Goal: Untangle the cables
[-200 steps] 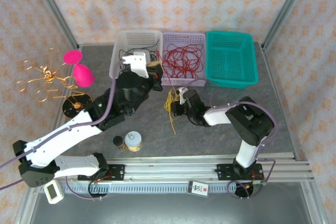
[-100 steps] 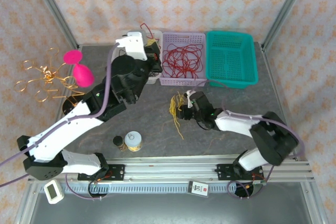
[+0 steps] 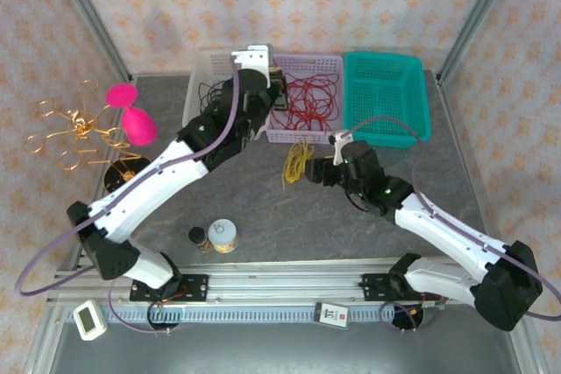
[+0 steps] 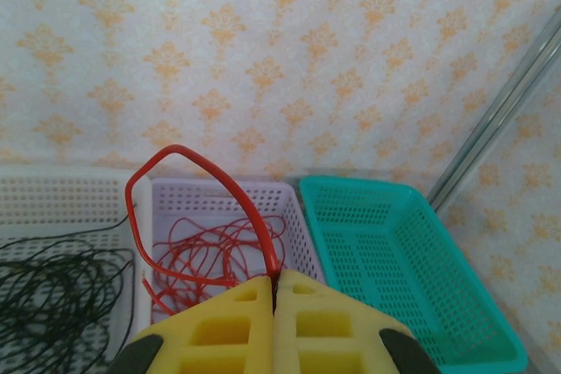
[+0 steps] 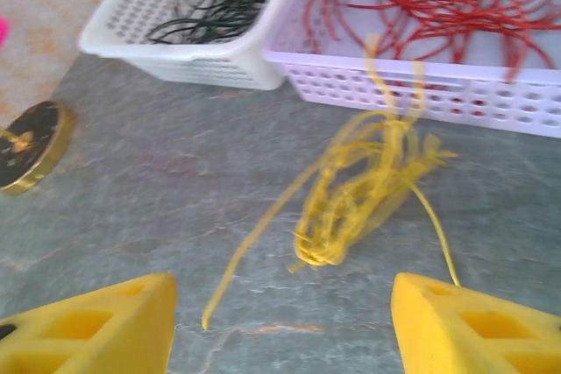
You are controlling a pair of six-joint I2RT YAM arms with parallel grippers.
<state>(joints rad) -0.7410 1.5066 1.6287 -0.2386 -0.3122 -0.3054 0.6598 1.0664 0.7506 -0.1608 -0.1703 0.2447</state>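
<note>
The lilac basket with the other red cables is ahead of my left gripper and lower down, so the gripper needs to reach outward, tip down and lower in to release this red cable.
The cables, a loose yellow bundle (image 3: 296,162), lie on the grey table in front of the lilac basket; in the right wrist view the bundle (image 5: 368,190) is blurred, with one strand trailing to the left. My right gripper (image 3: 317,168) stands open just right of it, and nothing is between the fingers of this gripper (image 5: 282,286). My left gripper (image 3: 276,85) hangs over the lilac basket (image 3: 307,63). In its wrist view the left gripper (image 4: 274,282) is shut on a red cable (image 4: 178,148) that arches up and drops into the basket.
A white basket (image 3: 203,72) holds black cables (image 3: 215,98), the lilac one holds red cables (image 3: 307,98), and a teal basket (image 3: 386,98) stands at the right. At the left are a gold wire ornament (image 3: 74,129), a pink object (image 3: 131,116) and a black disc (image 3: 127,177). A small jar (image 3: 222,236) sits near the front.
My left gripper has swung from the white basket rightward over the lilac basket, carrying the red cable. The right arm has stretched out to the right, and the yellow bundle has shifted slightly back.
</note>
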